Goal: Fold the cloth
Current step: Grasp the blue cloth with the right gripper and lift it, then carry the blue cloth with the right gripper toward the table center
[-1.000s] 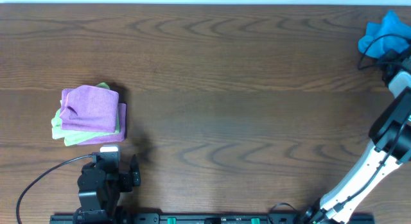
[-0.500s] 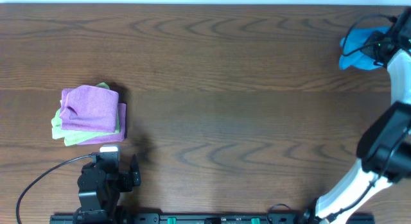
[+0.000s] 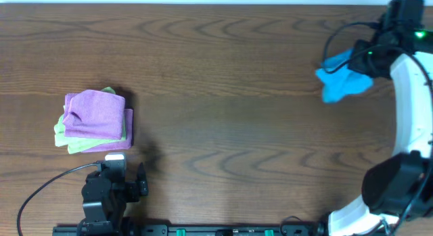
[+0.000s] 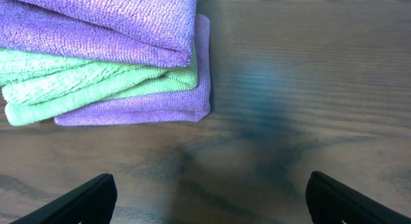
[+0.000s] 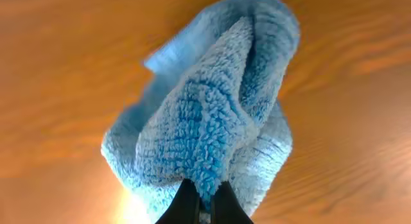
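The wood between the stack and the blue cloth (image 3: 342, 79) is bare. My right gripper swings toward the table's middle next and lowers the cloth there.
A fluffy blue cloth (image 3: 342, 79) hangs bunched from my right gripper (image 3: 374, 53) above the table's right side. In the right wrist view my right gripper (image 5: 203, 201) is shut on a fold of the blue cloth (image 5: 212, 121), which dangles over the wood. My left gripper (image 4: 209, 201) is open and empty, near the table's front left edge, just below a stack of folded cloths. The left arm (image 3: 108, 189) sits at the front left in the overhead view.
A stack of folded purple and green cloths (image 3: 95, 120) lies at the left; it also shows in the left wrist view (image 4: 109, 57). A black cable (image 3: 40, 189) loops at the front left. The wooden table (image 3: 223, 121) stretches between the stack and the blue cloth.
My right gripper has carried the blue cloth from the far right corner leftward and toward the table's middle, lifted off the surface. The left arm has not moved.
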Robot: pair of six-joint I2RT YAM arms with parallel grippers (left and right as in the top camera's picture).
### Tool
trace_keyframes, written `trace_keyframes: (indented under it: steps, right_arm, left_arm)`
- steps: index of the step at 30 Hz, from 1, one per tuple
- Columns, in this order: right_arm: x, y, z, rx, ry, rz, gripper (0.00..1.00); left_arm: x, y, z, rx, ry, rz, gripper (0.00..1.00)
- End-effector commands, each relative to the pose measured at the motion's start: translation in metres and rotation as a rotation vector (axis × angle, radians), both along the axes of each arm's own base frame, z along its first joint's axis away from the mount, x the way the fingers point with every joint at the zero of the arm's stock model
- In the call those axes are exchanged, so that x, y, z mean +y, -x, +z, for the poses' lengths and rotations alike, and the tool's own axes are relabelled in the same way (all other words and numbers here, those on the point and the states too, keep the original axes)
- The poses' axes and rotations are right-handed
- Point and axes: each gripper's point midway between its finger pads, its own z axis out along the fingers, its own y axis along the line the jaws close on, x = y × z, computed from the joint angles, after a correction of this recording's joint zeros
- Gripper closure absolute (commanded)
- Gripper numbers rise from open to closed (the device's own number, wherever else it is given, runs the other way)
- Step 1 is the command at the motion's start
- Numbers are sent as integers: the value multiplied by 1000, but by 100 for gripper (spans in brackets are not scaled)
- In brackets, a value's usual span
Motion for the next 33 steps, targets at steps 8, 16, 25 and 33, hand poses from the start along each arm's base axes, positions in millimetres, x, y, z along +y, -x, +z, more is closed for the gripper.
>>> trace_keyframes:
  steps: [8, 16, 25, 33]
  right_arm:
    - [150, 20, 8, -37, -124, 430, 99]
    - [231, 26, -61, -41, -128, 624, 99]
    - [214, 32, -59, -1, -10, 593, 99]
    - [238, -26, -39, -262, 27, 641, 99]
  left_arm:
    - [-2, 7, -21, 64, 17, -1, 5]
    - [-2, 7, -21, 64, 17, -1, 5]
    - [-2, 7, -21, 64, 17, -1, 5]
    - [-2, 7, -21, 64, 17, -1, 5]
